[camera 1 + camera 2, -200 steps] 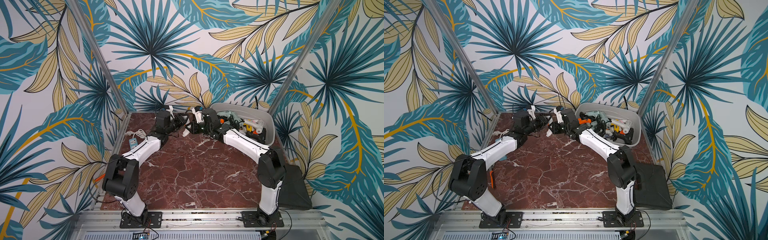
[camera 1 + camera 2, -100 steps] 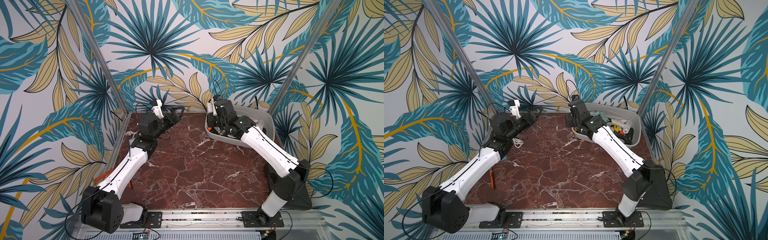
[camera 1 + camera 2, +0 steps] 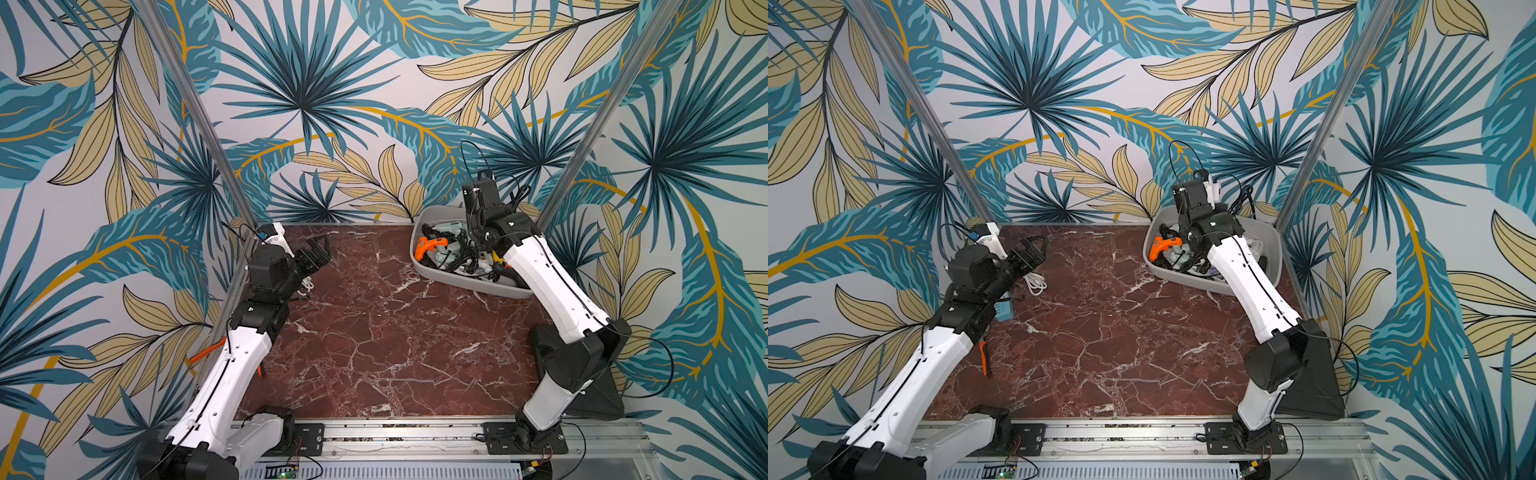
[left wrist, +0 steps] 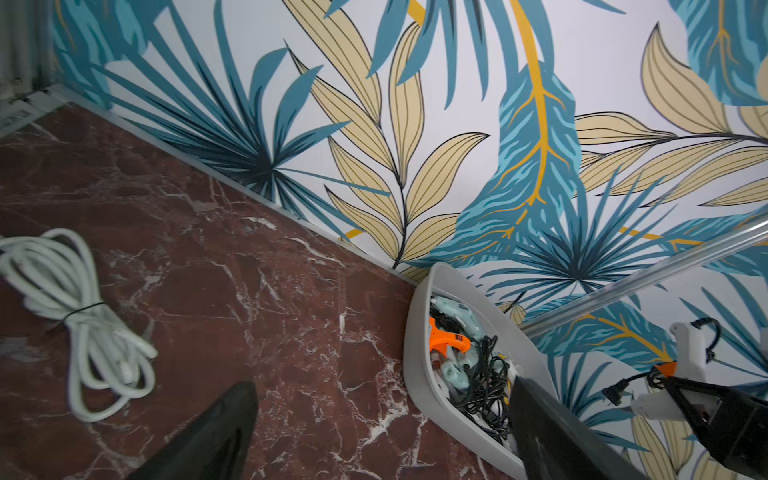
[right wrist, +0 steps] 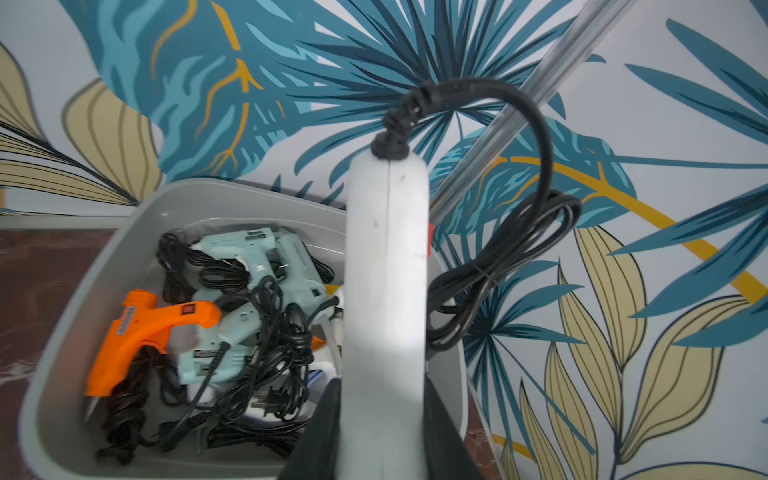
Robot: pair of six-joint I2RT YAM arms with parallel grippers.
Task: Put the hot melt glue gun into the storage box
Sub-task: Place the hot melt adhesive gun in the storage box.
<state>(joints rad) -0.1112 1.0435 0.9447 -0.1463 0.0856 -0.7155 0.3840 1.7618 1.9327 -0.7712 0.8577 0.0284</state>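
Observation:
I will next lower my right gripper into the storage box (image 3: 457, 282) and let go of the white glue gun beside the tangled black cords, because the cords lie below it.
A white hot melt glue gun (image 5: 386, 291) stands handle-up between my right gripper's jaws, its black cord (image 5: 498, 257) looped beside it. My right gripper (image 5: 384, 415) is shut on its body and hovers over the storage box (image 5: 62, 332), a light grey tub at the back right of the table. In both top views the right gripper (image 3: 482, 199) (image 3: 1194, 195) is raised above the storage box (image 3: 457, 282) (image 3: 1183, 278). My left gripper (image 3: 318, 249) (image 4: 382, 384) is open and empty at the back left.
Inside the tub lie an orange glue gun (image 5: 145, 328), pale blue glue guns (image 5: 257, 257) and tangled black cords. A coiled white cable (image 4: 83, 324) lies by my left gripper. A flat black case (image 3: 1312, 386) sits at the right front. An orange-handled tool (image 3: 983, 357) lies under my left arm.
The grippers were together at the back centre. My left gripper opened and drew back left. My right gripper carried the white glue gun right and up over the tub.

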